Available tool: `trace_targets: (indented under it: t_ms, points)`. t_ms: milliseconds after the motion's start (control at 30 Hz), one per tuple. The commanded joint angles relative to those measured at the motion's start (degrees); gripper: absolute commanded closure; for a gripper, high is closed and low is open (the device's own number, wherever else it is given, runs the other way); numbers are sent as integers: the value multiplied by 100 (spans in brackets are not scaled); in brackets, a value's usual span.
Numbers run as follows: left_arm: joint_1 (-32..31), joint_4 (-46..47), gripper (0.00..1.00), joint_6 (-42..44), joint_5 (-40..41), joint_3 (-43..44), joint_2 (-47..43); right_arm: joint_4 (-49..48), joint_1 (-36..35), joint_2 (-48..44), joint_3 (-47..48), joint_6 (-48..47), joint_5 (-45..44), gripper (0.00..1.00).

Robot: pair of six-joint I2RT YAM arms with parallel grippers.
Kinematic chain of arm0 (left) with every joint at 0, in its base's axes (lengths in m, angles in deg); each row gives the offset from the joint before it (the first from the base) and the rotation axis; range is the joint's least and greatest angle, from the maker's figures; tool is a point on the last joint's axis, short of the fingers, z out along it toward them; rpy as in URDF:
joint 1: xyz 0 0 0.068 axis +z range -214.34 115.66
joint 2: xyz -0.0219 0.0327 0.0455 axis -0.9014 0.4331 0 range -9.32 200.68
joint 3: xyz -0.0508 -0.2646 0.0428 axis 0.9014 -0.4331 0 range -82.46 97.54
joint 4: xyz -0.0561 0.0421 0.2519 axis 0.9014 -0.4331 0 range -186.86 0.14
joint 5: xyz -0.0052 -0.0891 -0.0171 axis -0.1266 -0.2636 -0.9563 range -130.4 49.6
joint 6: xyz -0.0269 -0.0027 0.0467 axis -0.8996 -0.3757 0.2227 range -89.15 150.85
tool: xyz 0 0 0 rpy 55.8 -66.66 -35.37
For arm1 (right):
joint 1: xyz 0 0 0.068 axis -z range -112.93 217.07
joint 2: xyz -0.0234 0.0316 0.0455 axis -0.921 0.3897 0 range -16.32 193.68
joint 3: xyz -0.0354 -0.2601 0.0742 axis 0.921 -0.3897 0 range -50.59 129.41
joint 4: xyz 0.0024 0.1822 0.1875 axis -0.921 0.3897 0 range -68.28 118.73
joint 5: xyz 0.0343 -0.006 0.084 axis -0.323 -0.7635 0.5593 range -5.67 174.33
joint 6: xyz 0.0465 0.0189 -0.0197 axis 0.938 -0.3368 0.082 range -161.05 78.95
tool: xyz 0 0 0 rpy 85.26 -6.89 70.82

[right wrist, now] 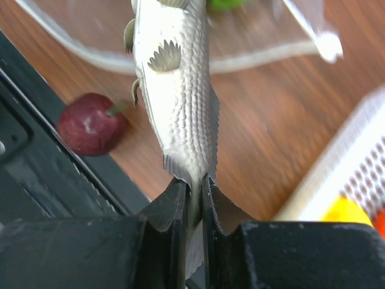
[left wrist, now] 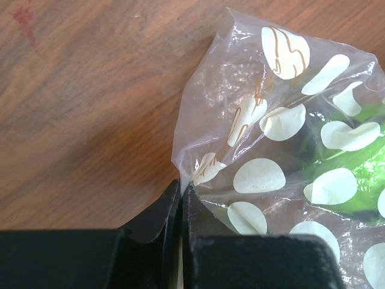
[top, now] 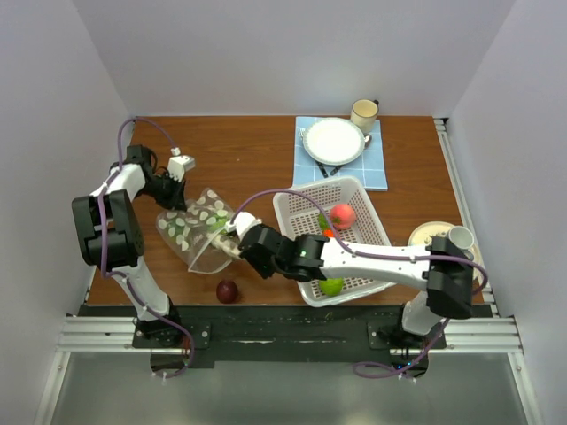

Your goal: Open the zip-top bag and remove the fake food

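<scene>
The basket holding food [right wrist: 363, 171] is to the right of my right gripper in the top view. My right gripper will next move the fish [right wrist: 177, 90] over the basket's rim and let go of the fish's tail.
The zip-top bag [top: 197, 227] lies left of centre on the table, clear with white dots and brown print. My left gripper [top: 174, 202] is shut on its far-left corner, and in the left wrist view the plastic [left wrist: 283, 120] is pinched between the closed jaws of the left gripper [left wrist: 181, 184]. My right gripper [top: 234, 244] is at the bag's open mouth. It [right wrist: 197, 183] is shut on the tail of a silvery fake fish [right wrist: 177, 90], whose head end reaches into the bag [right wrist: 289, 51]. Something green [left wrist: 361, 174] shows inside the bag.
A dark purple piece [top: 228, 290] lies near the front edge, by the black rail [right wrist: 36, 162]. The white perforated basket [top: 292, 199] holds a pink peach [top: 343, 215] and a green apple [top: 331, 286]. A plate [top: 334, 140] on a blue mat and a mug [top: 364, 112] sit at the back.
</scene>
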Motion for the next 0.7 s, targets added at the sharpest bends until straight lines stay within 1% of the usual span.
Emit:
trace_targets:
  t_ms: [0,67,100,133,167,233,267,333,367,467,567,667]
  points:
    - [46,196,93,-122,66,185,-30,886,-13,-505,-36,492,-532,89]
    - [54,196,93,-122,101,159,-74,1221,-13,-628,34,746,-1024,89]
    - [46,214,93,-113,109,141,-101,1553,-13,-768,78,826,-1199,89]
    - [45,223,93,-96,136,106,-110,1783,-13,-857,131,1070,-1584,90]
    - [54,223,94,-95,145,88,-127,2063,-13,-962,122,1160,-1718,90]
    - [46,231,94,-95,145,53,-136,2241,-4,-1410,35,1449,-2026,91]
    - [45,231,94,-95,153,36,-145,2425,4,-1585,-9,1564,-2410,91]
    - [54,231,94,-87,145,9,-162,2663,48,-1936,-115,2010,-2808,92]
    - [46,223,94,-95,145,9,-162,2899,83,-2017,-185,2161,-3157,92]
    - [46,196,94,-95,83,0,-171,3015,417,-2097,-439,2426,-3302,92]
    - [45,126,94,-95,13,-8,-224,2858,795,-1851,-729,2400,-3135,85]
    - [46,108,94,-95,13,-61,-355,2455,848,-1675,-888,2233,-3029,48]
